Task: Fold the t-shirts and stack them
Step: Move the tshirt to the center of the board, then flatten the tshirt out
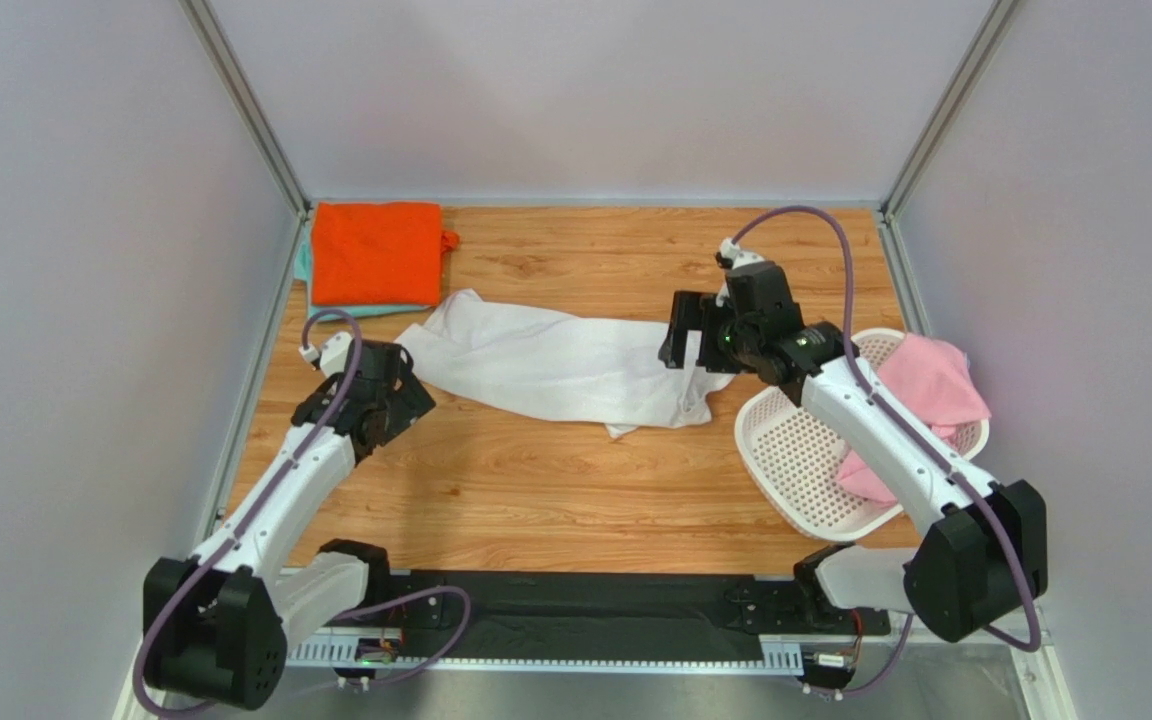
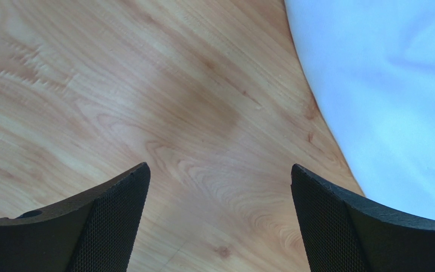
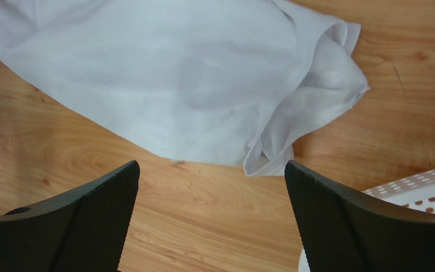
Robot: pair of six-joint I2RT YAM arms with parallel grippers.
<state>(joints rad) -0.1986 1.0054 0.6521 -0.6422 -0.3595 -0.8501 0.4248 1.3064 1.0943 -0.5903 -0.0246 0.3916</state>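
My left gripper moves outward and down onto the white t-shirt's near edge (image 1: 428,368) (image 2: 300,35) by the folded orange one next. Its open fingers span only bare wood.
A white t-shirt (image 1: 567,365) lies in a long band across the middle of the table; it also fills the upper part of the right wrist view (image 3: 174,73) and the right side of the left wrist view (image 2: 384,96). My right gripper (image 1: 683,357) hovers open over its crumpled right end, holding nothing. My left gripper (image 1: 339,360) stands open by the shirt's left end, over bare wood. A folded orange t-shirt (image 1: 375,252) rests on a teal one (image 1: 304,270) at the back left. A pink t-shirt (image 1: 925,393) lies in the basket.
The white perforated laundry basket (image 1: 800,450) sits tilted at the right, beside my right arm; its rim (image 3: 424,190) shows in the right wrist view. Grey walls enclose the wooden table (image 1: 567,480) on three sides.
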